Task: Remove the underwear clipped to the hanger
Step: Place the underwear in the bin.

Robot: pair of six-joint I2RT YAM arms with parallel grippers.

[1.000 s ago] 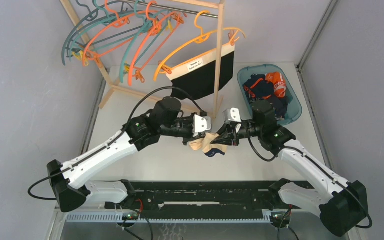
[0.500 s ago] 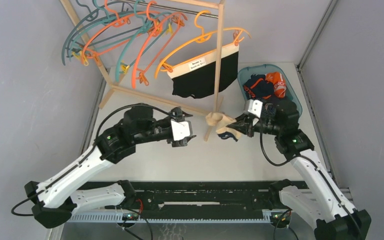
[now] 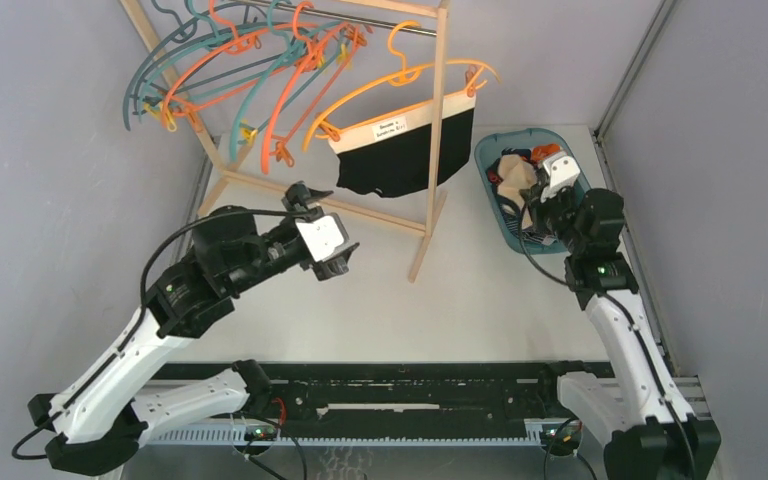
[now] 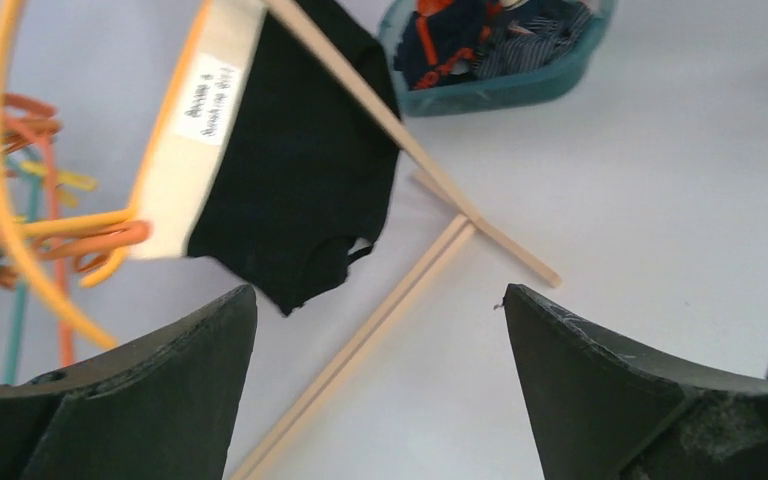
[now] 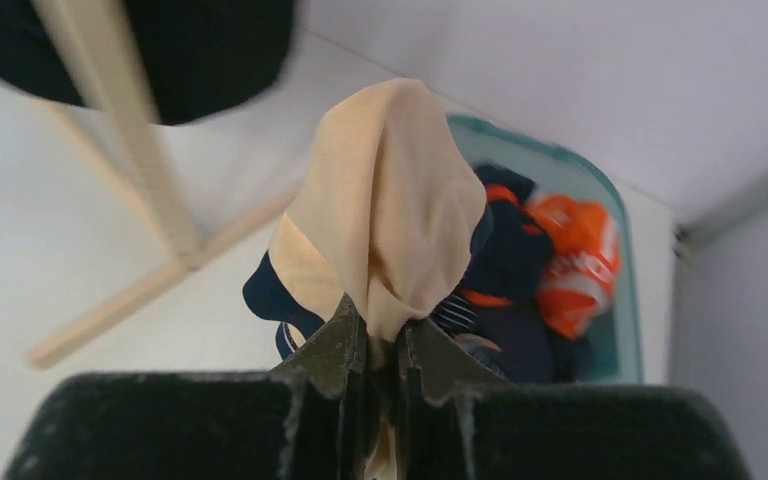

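Observation:
My right gripper should shift toward the grey side and down next, then open, because the beige underwear hangs near the teal bin's (image 3: 533,188) (image 5: 540,275) rack-side rim.
A black underwear (image 3: 400,162) with a white labelled waistband hangs clipped to an orange-yellow hanger (image 3: 400,75) on the wooden rack. The left wrist view shows the same underwear (image 4: 300,170) ahead and to the left. My left gripper (image 3: 340,262) stands open and empty (image 4: 375,295) over the table, below and left of that underwear. My right gripper (image 3: 535,200) is shut (image 5: 382,330) on a beige underwear (image 5: 390,210) with navy trim. It holds the beige underwear (image 3: 513,183) over the teal bin (image 3: 582,228), where navy and orange underwear (image 5: 560,260) lie.
Several empty teal and orange hangers (image 3: 230,70) crowd the rack's left end. The rack's wooden post (image 3: 435,130) and base bars (image 3: 310,192) stand between the two arms. The bin sits in the far right corner, near the grey walls.
My left gripper let go of the beige underwear, opened wide and drew back to the left. My right gripper carried the underwear from the table's middle to above the bin.

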